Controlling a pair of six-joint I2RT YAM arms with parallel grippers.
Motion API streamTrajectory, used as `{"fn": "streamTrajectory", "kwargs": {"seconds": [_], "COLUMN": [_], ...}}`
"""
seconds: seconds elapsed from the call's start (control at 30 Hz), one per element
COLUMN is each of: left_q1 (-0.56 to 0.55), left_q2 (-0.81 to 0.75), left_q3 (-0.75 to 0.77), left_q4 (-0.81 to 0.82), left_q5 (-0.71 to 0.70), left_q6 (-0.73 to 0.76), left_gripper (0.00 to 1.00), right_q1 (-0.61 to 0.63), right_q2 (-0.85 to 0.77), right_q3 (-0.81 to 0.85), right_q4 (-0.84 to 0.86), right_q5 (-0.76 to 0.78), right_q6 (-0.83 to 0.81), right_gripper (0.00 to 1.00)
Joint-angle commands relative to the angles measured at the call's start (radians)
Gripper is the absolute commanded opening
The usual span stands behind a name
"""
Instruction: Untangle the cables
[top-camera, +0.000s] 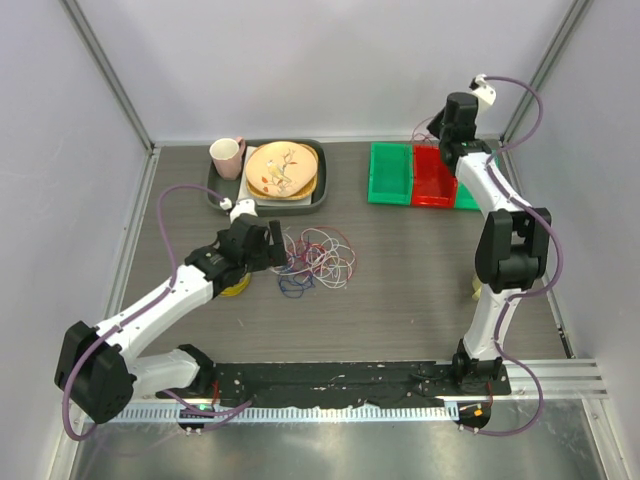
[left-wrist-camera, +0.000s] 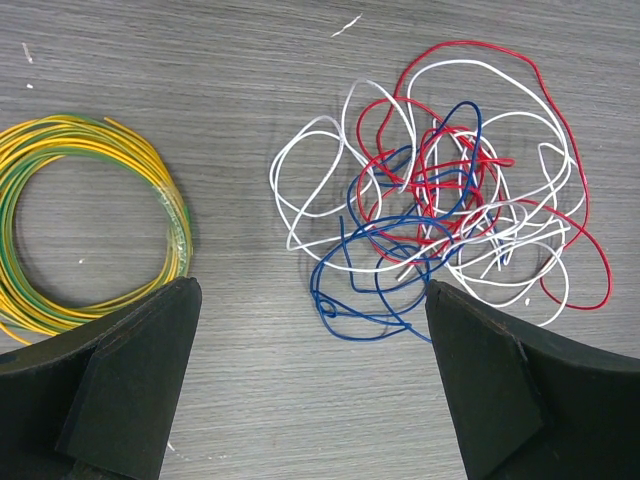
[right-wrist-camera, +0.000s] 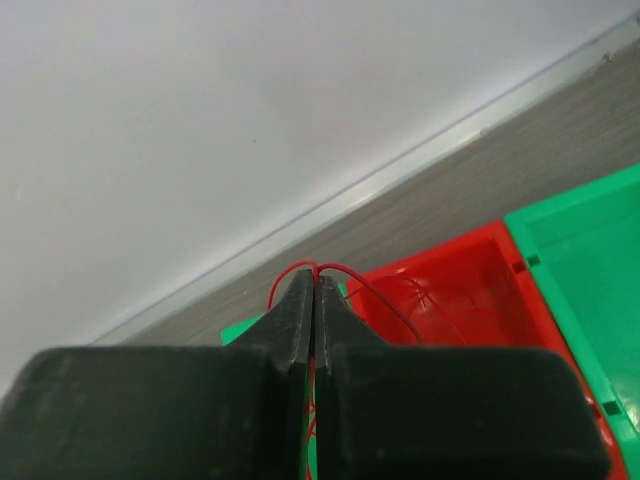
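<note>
The bin's open top is below my right gripper's shut fingers, so I will next lower that gripper into the red bin (right-wrist-camera: 455, 295) and release the red cable (right-wrist-camera: 375, 297) inside.
A tangle of thin red, white and dark blue cables (top-camera: 318, 258) lies on the table's middle; in the left wrist view the tangle (left-wrist-camera: 440, 210) lies just beyond my fingers. My left gripper (left-wrist-camera: 310, 390) is open and empty above bare table, its fingertips (left-wrist-camera: 150, 340) much higher than the blue loops. My right gripper (right-wrist-camera: 316, 285) is shut on a red cable (right-wrist-camera: 375, 297) and holds it over the red bin (right-wrist-camera: 455, 285) at the back right. In the top view the right gripper (top-camera: 441, 130) is high above the bins.
A yellow-green wire ring (left-wrist-camera: 85, 225) lies left of the tangle. Green bins (top-camera: 390, 172) flank the red bin (top-camera: 434, 178). A dark tray (top-camera: 219, 193) holds a plate (top-camera: 283, 170) and a pink mug (top-camera: 227, 156) at the back.
</note>
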Motion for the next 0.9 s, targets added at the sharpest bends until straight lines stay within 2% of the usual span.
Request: {"fn": "streamTrajectory", "kwargs": {"seconds": [0.0,0.17,0.3,0.6,0.73,0.87], "left_q1": [0.010,0.012,0.015,0.020,0.021,0.021], "left_q2": [-0.006,-0.016,-0.021,-0.025,-0.022,-0.021], "left_q3": [0.001,-0.004,-0.002,-0.005,-0.005,-0.005], "left_q4": [0.013,0.014,0.005,0.008,0.013,0.013], "left_q5": [0.001,0.001,-0.016,-0.013,-0.011,-0.005], "left_q6": [-0.011,-0.011,-0.008,-0.007,-0.007,-0.007], "left_gripper": [1.00,1.00,1.00,1.00,1.00,1.00], "right_q1": [0.000,-0.007,-0.035,-0.055,-0.055,-0.003], "right_q2": [-0.018,-0.032,-0.018,-0.017,0.003,0.048], "right_q3": [-0.063,-0.153,-0.158,-0.138,-0.150,-0.123], "right_q4": [0.075,0.079,0.064,0.040,0.072,0.052], "right_q5": [0.052,0.210,0.248,0.273,0.222,0.299], "right_q6": [0.132,0.149,0.134,0.068,0.006,-0.084], "right_gripper": [0.01,0.01,0.01,0.01,0.01,0.01]}}
